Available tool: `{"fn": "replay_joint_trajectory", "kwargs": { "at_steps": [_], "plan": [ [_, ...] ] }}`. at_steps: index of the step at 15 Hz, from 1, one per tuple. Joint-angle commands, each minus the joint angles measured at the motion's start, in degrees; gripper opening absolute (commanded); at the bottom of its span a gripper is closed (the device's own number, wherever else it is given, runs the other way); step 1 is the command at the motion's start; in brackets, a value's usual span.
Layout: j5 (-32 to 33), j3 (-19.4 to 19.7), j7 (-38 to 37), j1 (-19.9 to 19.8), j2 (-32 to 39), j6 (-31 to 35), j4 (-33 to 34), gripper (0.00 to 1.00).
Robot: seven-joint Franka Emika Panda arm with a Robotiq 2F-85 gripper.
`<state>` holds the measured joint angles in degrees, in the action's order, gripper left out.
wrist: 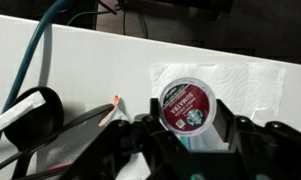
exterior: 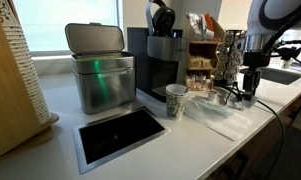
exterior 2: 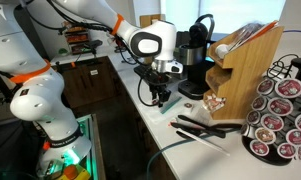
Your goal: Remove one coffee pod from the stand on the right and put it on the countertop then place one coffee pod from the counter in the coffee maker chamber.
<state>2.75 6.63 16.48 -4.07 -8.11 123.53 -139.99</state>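
Observation:
I should next lower the coffee pod [wrist: 183, 103] with my gripper toward the paper towel's corner on the cable side and let it go.
My gripper [wrist: 188, 130] is shut on a coffee pod [wrist: 183, 103] with a dark red foil lid, held between the two black fingers. Below it lies a white paper towel [wrist: 252, 84] on the white countertop. In both exterior views the gripper [exterior: 249, 88] [exterior 2: 158, 95] hangs low over the counter. The black pod stand [exterior 2: 280, 112] with several pods is at the right edge of an exterior view, well away from the gripper. The black coffee maker [exterior: 160, 55] [exterior 2: 197, 55] stands at the back of the counter; I cannot see its chamber.
A paper cup [exterior: 176, 100] and a metal bin [exterior: 100, 72] stand near the coffee maker. A wooden organiser [exterior 2: 245, 58] stands beside the pod stand, with black utensils [exterior 2: 205, 128] in front. A teal cable [wrist: 30, 70] crosses the counter. A sink [exterior: 280, 74] lies behind the gripper.

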Motion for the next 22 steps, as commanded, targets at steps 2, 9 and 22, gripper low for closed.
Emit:
{"fn": "replay_joint_trajectory", "kwargs": {
  "at_steps": [2, 9, 22],
  "plan": [
    [3.83, -0.56, -9.28, -1.13, 3.14, 1.79, 0.36, 0.29],
    [5.47, -0.6, -15.19, -1.12, 6.24, 0.42, 1.16, 0.29],
    [7.82, -0.62, -20.05, -0.93, 8.02, 0.0, 2.34, 0.92]
  ]
}}
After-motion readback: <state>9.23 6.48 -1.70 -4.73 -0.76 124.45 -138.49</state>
